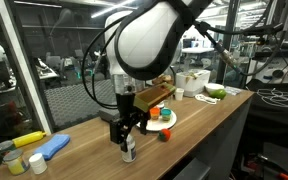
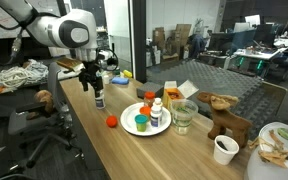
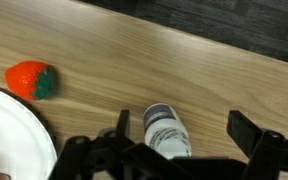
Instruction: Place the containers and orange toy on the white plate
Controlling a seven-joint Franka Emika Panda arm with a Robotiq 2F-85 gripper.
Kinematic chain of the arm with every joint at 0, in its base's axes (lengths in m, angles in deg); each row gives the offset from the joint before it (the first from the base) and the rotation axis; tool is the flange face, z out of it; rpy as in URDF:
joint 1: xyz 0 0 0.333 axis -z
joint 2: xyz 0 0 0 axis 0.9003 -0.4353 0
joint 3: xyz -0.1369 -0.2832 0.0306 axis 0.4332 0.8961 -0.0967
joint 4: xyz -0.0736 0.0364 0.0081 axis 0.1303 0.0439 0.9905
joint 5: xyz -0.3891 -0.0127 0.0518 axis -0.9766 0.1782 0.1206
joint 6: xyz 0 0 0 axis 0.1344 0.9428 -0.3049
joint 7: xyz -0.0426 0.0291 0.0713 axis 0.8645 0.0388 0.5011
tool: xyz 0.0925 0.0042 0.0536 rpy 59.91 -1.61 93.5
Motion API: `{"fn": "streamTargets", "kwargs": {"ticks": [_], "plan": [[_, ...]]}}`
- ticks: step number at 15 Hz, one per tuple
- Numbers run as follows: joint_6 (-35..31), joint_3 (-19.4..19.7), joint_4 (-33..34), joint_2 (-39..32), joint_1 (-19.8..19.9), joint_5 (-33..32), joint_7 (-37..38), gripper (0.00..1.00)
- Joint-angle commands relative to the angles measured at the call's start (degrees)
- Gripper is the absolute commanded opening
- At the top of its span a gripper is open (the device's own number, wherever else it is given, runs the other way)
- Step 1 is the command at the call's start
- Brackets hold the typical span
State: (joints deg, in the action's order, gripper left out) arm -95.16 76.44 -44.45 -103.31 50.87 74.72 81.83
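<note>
The small white bottle already stands upright between my two spread fingers, so my open gripper should next go down around the upper part of the small white bottle [image 1: 130,144] [image 3: 168,138] and close.
A small white bottle with a dark label [image 3: 165,132] stands on the wooden table between my open gripper's [image 3: 184,123] fingers, closer to the left finger and not clamped. It shows under the gripper in both exterior views [image 1: 130,151] [image 2: 99,101]. The orange toy, with a green end [image 3: 30,80], lies on the table beside the white plate [image 3: 19,135]. In an exterior view the plate [image 2: 132,130] holds several containers, including a white bottle [image 2: 156,112] and a green-lidded one [image 2: 141,123]; the orange toy [image 2: 111,121] lies just off its rim.
A glass jar [image 2: 184,116], a plush animal figure [image 2: 224,118], a white cup [image 2: 224,149] and a white box [image 2: 280,146] sit past the white plate. Yellow and blue items [image 1: 44,145] lie at the table's other end. The table edge is close.
</note>
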Motion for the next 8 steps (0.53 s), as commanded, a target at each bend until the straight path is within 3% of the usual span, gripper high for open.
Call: {"fn": "streamTargets", "kwargs": {"ticks": [1,8], "plan": [[-1.7,-0.6,1.3,-1.4,0.7,1.2,-3.4,1.0],[-4.3,0.0,3.3,-4.3,0.1,0.2,-3.5,0.99]]}}
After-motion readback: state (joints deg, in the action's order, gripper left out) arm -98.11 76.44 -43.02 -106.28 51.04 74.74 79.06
